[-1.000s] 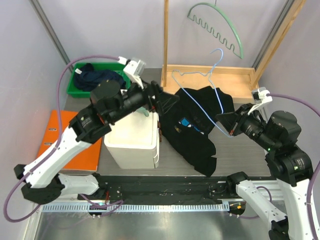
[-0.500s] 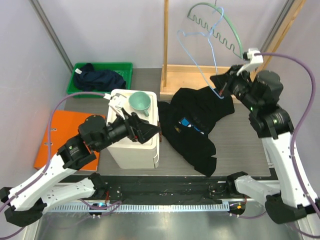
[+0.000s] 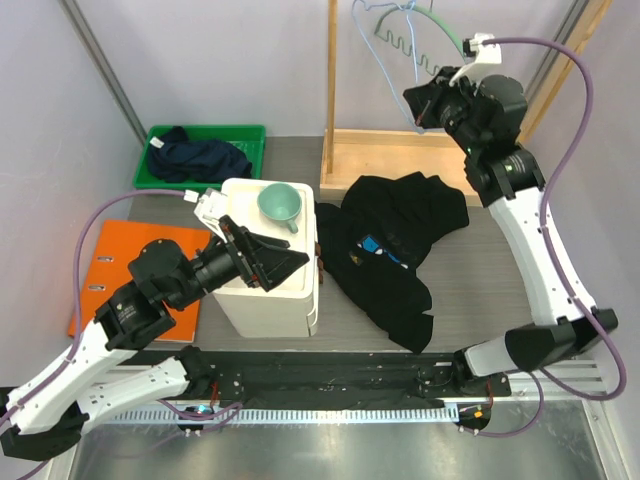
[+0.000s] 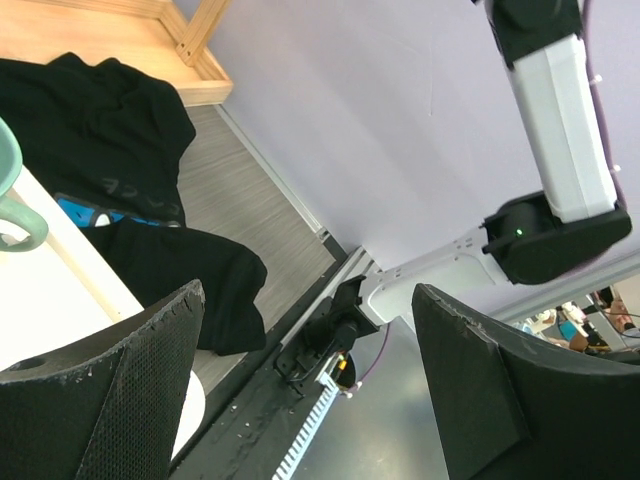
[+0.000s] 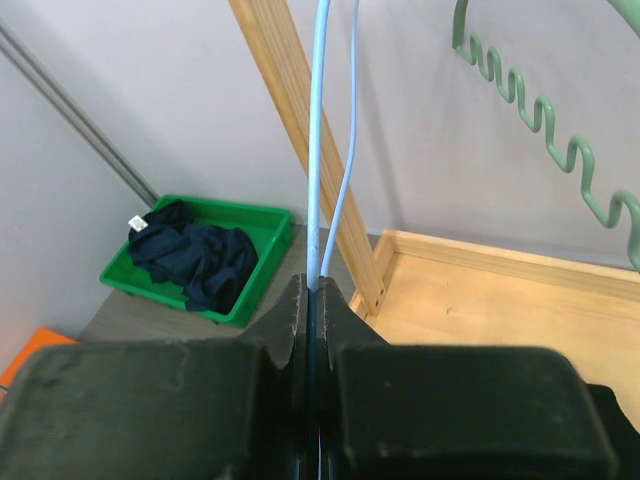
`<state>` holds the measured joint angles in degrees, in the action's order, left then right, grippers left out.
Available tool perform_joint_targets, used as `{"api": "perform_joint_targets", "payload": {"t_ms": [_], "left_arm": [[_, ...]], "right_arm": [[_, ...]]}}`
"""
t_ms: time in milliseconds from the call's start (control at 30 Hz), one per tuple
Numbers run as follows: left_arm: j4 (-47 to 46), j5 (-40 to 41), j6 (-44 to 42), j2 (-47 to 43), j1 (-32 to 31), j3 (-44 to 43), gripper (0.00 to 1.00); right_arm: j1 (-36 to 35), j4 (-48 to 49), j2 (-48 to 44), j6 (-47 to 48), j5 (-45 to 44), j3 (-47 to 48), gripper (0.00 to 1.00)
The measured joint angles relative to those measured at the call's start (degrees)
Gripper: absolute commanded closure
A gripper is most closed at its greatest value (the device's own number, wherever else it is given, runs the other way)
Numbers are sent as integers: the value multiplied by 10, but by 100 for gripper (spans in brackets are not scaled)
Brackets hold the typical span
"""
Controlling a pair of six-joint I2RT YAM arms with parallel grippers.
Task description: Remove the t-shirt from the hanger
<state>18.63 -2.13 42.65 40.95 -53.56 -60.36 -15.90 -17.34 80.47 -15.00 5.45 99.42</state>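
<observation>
The right gripper eases a little farther toward the green wavy hanger next, then lets go of the light-blue wire, since the black t-shirt already lies on the tabletop.
The black t-shirt with a blue print lies crumpled on the grey table, off the hanger; it also shows in the left wrist view. My right gripper is raised high at the back and is shut on the light-blue wire hanger, whose wire runs up from between the fingertips in the right wrist view. The hanger is bare and hangs near the wooden rack. My left gripper is open and empty above the white box.
A wooden rack with a tray base stands at the back, with a green wavy hanger on it. A green bin holds dark clothes. A teal cup sits on the white box. An orange binder lies left.
My right gripper has lifted the blue hanger up and back to the rack top, clear of the t-shirt. My left arm has moved toward the front left, over the white box.
</observation>
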Motion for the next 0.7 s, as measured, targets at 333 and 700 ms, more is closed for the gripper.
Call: {"api": "perform_joint_targets", "payload": {"t_ms": [333, 700], "left_arm": [[-2, -20, 19, 21, 0, -3, 18], [-3, -22, 25, 31, 0, -3, 19]], "right_arm": [[16, 7, 104, -44, 14, 91, 99], [73, 9, 141, -153, 129, 101, 99]]}}
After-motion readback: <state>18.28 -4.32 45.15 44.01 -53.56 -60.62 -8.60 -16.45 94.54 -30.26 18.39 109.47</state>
